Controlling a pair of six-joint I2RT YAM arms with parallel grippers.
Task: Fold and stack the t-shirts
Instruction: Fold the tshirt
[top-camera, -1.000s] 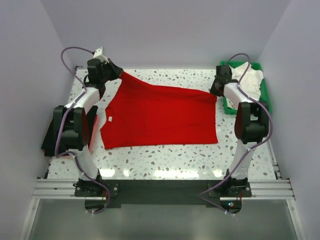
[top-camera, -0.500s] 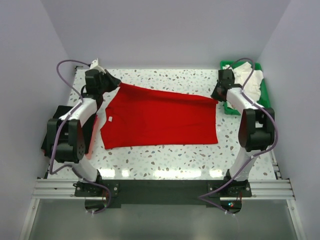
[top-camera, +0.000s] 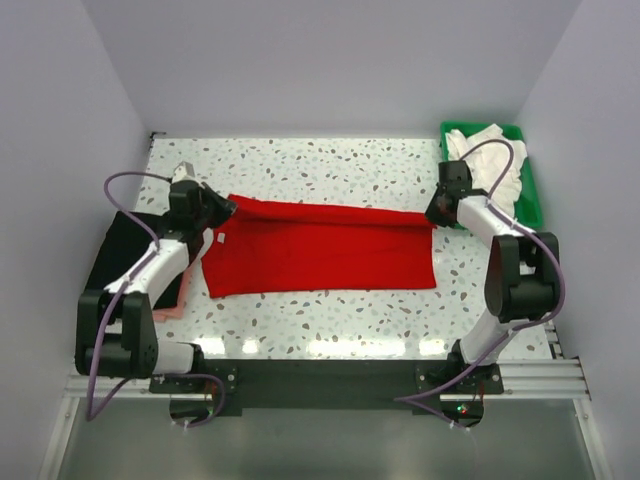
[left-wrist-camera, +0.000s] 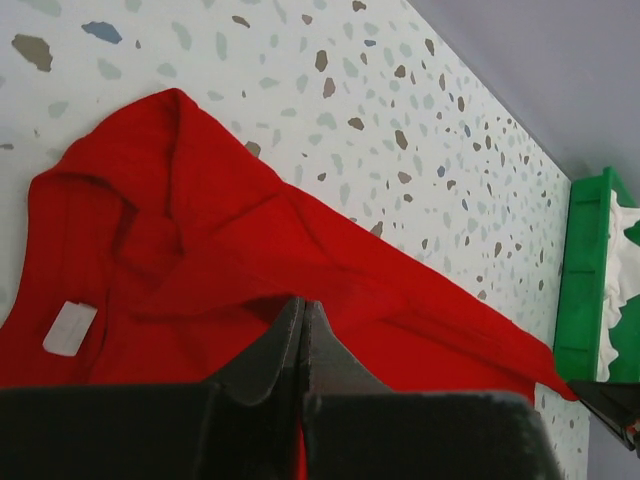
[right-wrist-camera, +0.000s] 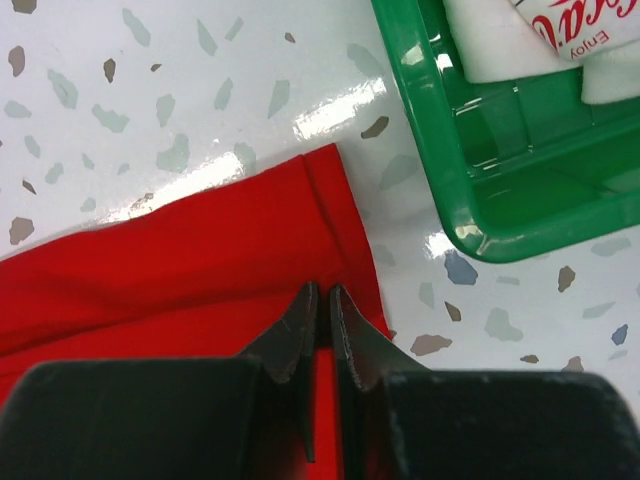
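Note:
The t-shirt's lower red layer still lies uncovered toward my base. My right gripper draws back along its side edge by the tray next and releases the t-shirt's corner.
The bright red t-shirt (top-camera: 320, 255) lies across the middle of the table, its far edge lifted and drawn over toward the near side. My left gripper (top-camera: 225, 207) is shut on the red cloth at the far left corner, close to the small white neck label (left-wrist-camera: 68, 328). In the left wrist view the jaws (left-wrist-camera: 302, 305) pinch a fold of the red t-shirt (left-wrist-camera: 200, 230). My right gripper (top-camera: 432, 214) is shut on the far right corner, and in the right wrist view (right-wrist-camera: 323, 295) it grips the hem of the red t-shirt (right-wrist-camera: 200, 270). A black t-shirt (top-camera: 125, 250) lies at the left edge.
A green plastic tray (top-camera: 530, 205) at the far right holds white t-shirts (top-camera: 480, 150) with small red print (right-wrist-camera: 570, 25). Its corner (right-wrist-camera: 480, 210) is close to my right gripper. A pinkish cloth edge (top-camera: 172, 308) shows under the black t-shirt. Grey walls enclose the table.
Both grippers have moved toward the near side and lower, drawing the red t-shirt's far edge over the shirt. The visible red area is now narrower from far to near.

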